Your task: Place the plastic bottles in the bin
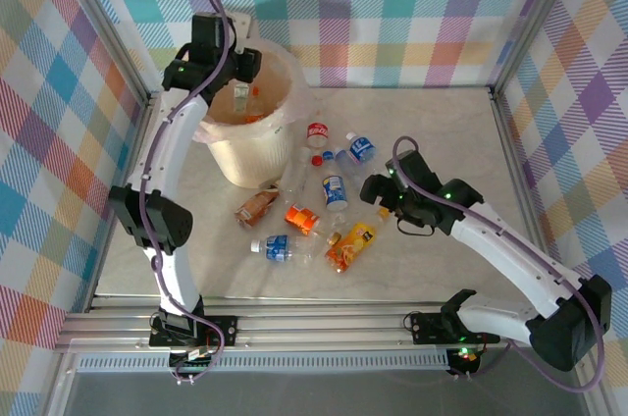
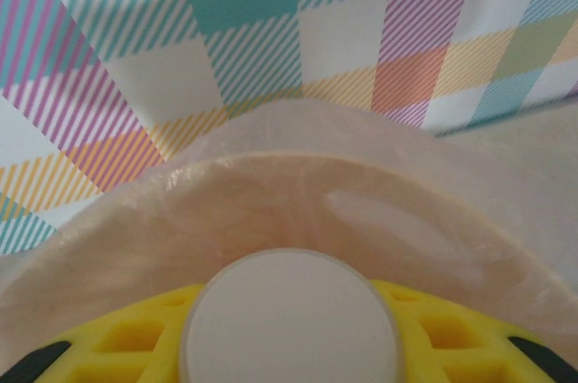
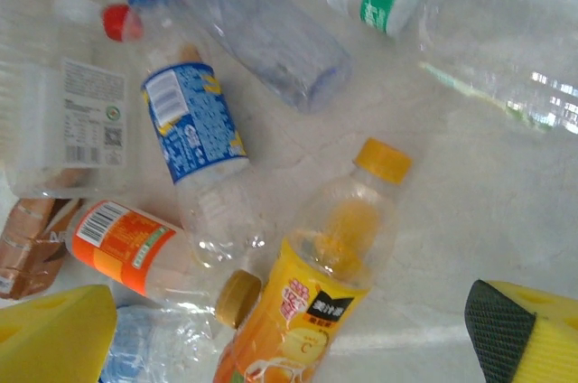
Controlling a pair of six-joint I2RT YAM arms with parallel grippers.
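Observation:
The bag-lined opening lies below my fingers, so my left gripper next needs to tip down, lower into the bin's opening (image 1: 257, 105) (image 2: 293, 207) and let go of the plastic bottle.
The bin (image 1: 228, 146), a cream bucket lined with a bag, stands at the back left; its bagged rim (image 2: 298, 171) curves across the left wrist view. My left gripper (image 1: 238, 70) hangs over the bin's mouth, shut on a plastic bottle whose round white end (image 2: 291, 320) sits between the yellow fingers (image 2: 135, 340). Several plastic bottles lie on the table right of the bin, among them a yellow-labelled one (image 1: 351, 245), a blue-labelled one (image 1: 336, 190) and an orange-labelled one (image 1: 302, 220). My right gripper (image 1: 380, 190) hovers open above the yellow-labelled bottle (image 3: 312, 302), with nothing between its fingers.
A brown-labelled bottle (image 1: 257, 206) and a crushed blue-labelled bottle (image 1: 280, 247) lie near the bin's foot. A red-labelled bottle (image 1: 317, 131) lies beside the bin. Checked walls and an aluminium frame (image 1: 510, 141) enclose the table. A green-labelled clear bottle (image 3: 470, 31) lies close by.

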